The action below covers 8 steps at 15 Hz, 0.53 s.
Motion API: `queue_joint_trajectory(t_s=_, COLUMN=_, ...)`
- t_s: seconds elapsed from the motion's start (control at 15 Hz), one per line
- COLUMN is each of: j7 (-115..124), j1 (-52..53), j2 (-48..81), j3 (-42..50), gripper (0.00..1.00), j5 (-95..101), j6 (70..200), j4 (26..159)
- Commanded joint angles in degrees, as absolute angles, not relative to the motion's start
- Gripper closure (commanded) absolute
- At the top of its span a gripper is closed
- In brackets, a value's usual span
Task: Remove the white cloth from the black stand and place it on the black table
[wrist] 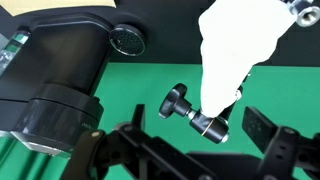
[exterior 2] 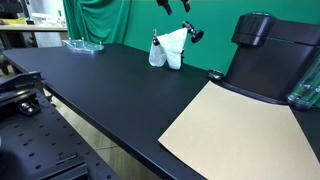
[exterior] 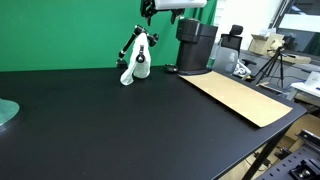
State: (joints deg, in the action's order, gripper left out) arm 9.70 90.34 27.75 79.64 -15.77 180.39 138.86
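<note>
I will next move my gripper past the knob joint, which is below my open fingers, and lower it onto the upper fold of white cloth (exterior: 137,62).
The white cloth (exterior: 137,62) hangs bunched over the black stand (exterior: 127,48), which stands at the far side of the black table (exterior: 120,130) in front of a green curtain. Both exterior views show it; the cloth (exterior 2: 173,48) drapes over the thin rods, and a black knob (exterior 2: 197,36) of the stand sticks out beside it. My gripper (exterior: 148,10) hangs open and empty just above the stand, apart from it. In the wrist view the cloth (wrist: 235,45) and the stand's knob joint (wrist: 193,110) lie between my open fingers (wrist: 200,123).
The large black cylindrical coffee machine (exterior: 195,45) stands close beside the stand. A flat tan cardboard sheet (exterior: 240,96) lies on the table near it. A glass dish (exterior 2: 82,44) sits at the table's far end. A camera tripod (exterior: 272,62) stands off the table.
</note>
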Motion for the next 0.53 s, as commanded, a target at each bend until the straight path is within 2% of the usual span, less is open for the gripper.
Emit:
queue_joint_trajectory(t_s=0.0, j7=10.7, j1=89.8, j2=27.5, j3=79.3, gripper=0.00, j5=-14.5, j6=180.7, j4=138.9)
queue_joint_trajectory(t_s=0.27, j7=10.7, j1=89.8, j2=27.5, j3=79.3, gripper=0.00, j5=-14.5, j6=180.7, j4=138.9)
queue_joint_trajectory(t_s=0.47, j7=10.4, j1=87.5, j2=24.6, j3=75.8, gripper=0.00, j5=-14.2, j6=180.9, j4=138.7)
